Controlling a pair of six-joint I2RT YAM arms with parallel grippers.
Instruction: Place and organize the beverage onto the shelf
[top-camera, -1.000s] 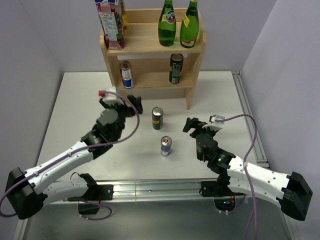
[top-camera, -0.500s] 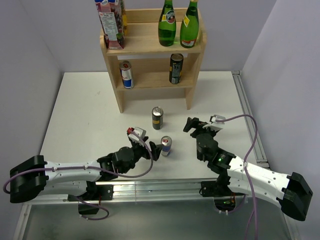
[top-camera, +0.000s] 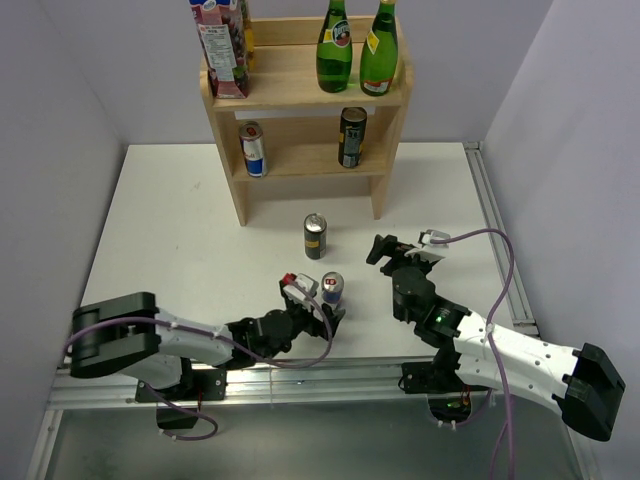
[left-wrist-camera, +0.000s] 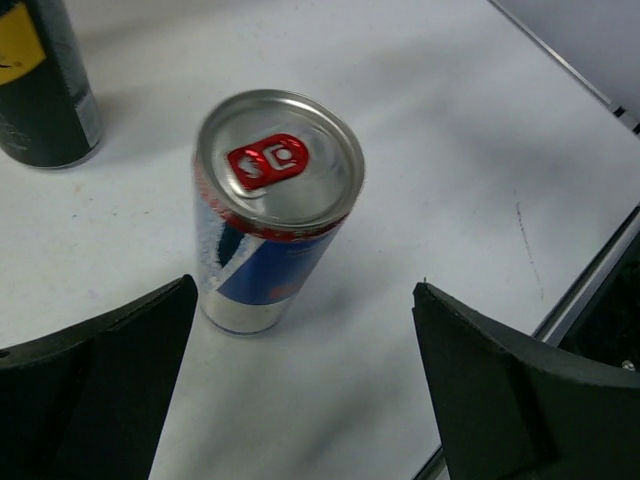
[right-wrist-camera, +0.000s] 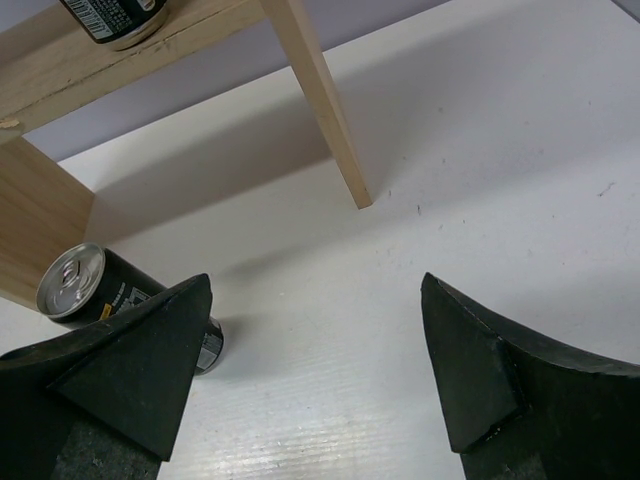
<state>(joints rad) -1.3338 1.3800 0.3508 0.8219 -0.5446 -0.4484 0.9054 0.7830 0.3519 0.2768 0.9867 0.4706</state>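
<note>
The open fingers of my left gripper are short of the can, so I will move the gripper outward and to the right in the top view, around the red-tabbed can's upper side.
A blue and silver can with a red tab stands upright on the table; it also shows in the left wrist view. My left gripper is open just in front of it, its jaws wide apart and empty. A black can stands behind it, seen in the left wrist view and the right wrist view. My right gripper is open and empty, right of both cans. The wooden shelf at the back holds a blue can, a black can, two green bottles and a carton.
The shelf's right front leg stands ahead of my right gripper. A metal rail runs along the table's right edge and another rail along the near edge. Grey walls close in both sides.
My left arm has swung from near the shelf down to the near edge and now sits low just in front of the blue and silver can. The right arm has not moved.
</note>
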